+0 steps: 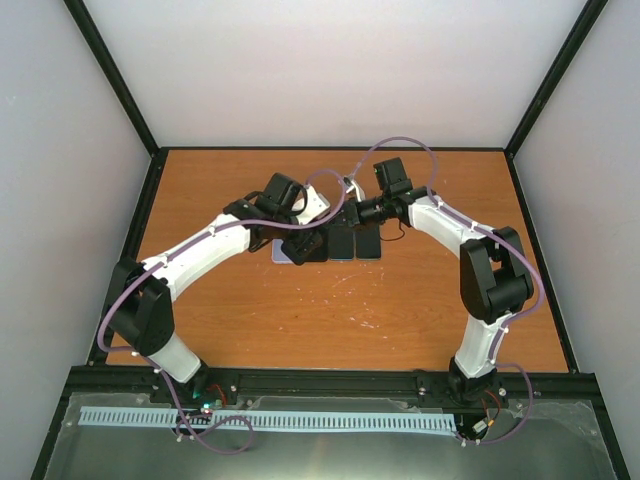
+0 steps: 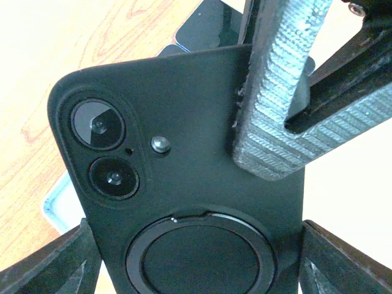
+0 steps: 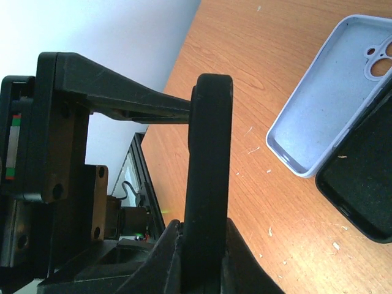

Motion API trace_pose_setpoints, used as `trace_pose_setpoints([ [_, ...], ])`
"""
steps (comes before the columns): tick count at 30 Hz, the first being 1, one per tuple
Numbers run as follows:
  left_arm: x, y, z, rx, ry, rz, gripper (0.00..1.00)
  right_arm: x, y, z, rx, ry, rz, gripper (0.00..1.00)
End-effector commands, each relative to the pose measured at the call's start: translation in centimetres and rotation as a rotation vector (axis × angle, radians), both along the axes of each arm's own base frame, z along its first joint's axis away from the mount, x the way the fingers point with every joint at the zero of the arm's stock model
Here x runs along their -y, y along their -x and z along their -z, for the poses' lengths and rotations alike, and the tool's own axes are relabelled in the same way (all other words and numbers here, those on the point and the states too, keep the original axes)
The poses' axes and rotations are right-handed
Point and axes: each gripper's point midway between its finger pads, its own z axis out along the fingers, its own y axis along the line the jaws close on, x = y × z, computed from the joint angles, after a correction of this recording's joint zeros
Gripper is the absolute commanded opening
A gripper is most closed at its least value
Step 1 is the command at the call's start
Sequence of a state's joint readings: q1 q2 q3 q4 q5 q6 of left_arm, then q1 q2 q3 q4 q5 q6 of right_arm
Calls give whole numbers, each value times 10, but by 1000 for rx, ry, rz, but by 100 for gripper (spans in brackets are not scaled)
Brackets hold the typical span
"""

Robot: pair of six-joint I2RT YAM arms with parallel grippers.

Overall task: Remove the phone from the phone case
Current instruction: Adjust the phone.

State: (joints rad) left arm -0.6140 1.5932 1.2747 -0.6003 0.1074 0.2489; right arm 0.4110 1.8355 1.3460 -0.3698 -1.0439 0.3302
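The robot's right gripper holds the phone, so the left gripper will next let go of the phone's width, turn, and go around the phone's long edge across from the lenses.
A phone in a black case point(image 2: 184, 122) with two camera lenses and a ring on its back is held up above the table. My left gripper point(image 2: 196, 257) is shut across its width, with one finger point(image 2: 61, 263) at each side. My right gripper point(image 3: 205, 245) is shut on the phone's edge, which shows edge-on in the right wrist view point(image 3: 208, 153). Its grey ribbed finger point(image 2: 275, 110) lies over the case's upper right. In the top view the left gripper point(image 1: 308, 243) and right gripper point(image 1: 350, 213) meet at mid-table. The phone itself is mostly hidden there.
An empty light blue case point(image 3: 324, 104) and an empty black case point(image 3: 361, 177) lie on the wooden table point(image 3: 257, 55). In the top view, dark phones or cases point(image 1: 356, 245) lie just under the grippers. Walls enclose the table on three sides.
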Motion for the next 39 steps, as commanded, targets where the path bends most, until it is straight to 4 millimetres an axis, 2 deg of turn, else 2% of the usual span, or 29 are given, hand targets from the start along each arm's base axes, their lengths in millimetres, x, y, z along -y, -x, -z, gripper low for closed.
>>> trace_pose_setpoints([
  [1, 9, -18, -37, 143, 15, -9, 74, 0, -7, -19, 24, -35, 7, 3],
  [2, 5, -22, -40, 170, 7, -29, 83, 4, -10, -22, 20, -43, 26, 3],
  [3, 1, -25, -44, 200, 1, -44, 98, 7, -14, -25, 15, -53, 46, 3],
  [4, -2, -27, -47, 228, -5, -54, 99, 12, -18, -28, 4, -64, 70, 3],
  [7, -7, -33, -53, 270, -32, -71, 100, 24, -27, -35, -28, -98, 123, 3],
  [11, -8, -34, -49, 292, -98, -60, 100, 38, -38, -43, -65, -130, 184, 3],
  [17, 11, -13, -32, 409, -260, 25, 98, 55, -47, -46, -182, -181, 270, 3],
  [20, 17, -9, -23, 435, -327, 40, 92, 66, -49, -45, -223, -196, 314, 3],
  [24, 18, -10, -8, 487, -437, 44, 82, 68, -46, -45, -272, -209, 338, 3],
  [32, 12, -24, -2, 631, -582, 3, 52, 70, -43, -39, -321, -192, 364, 3],
  [39, 17, -30, -4, 694, -604, 1, 18, 70, -41, -31, -363, -190, 379, 3],
])
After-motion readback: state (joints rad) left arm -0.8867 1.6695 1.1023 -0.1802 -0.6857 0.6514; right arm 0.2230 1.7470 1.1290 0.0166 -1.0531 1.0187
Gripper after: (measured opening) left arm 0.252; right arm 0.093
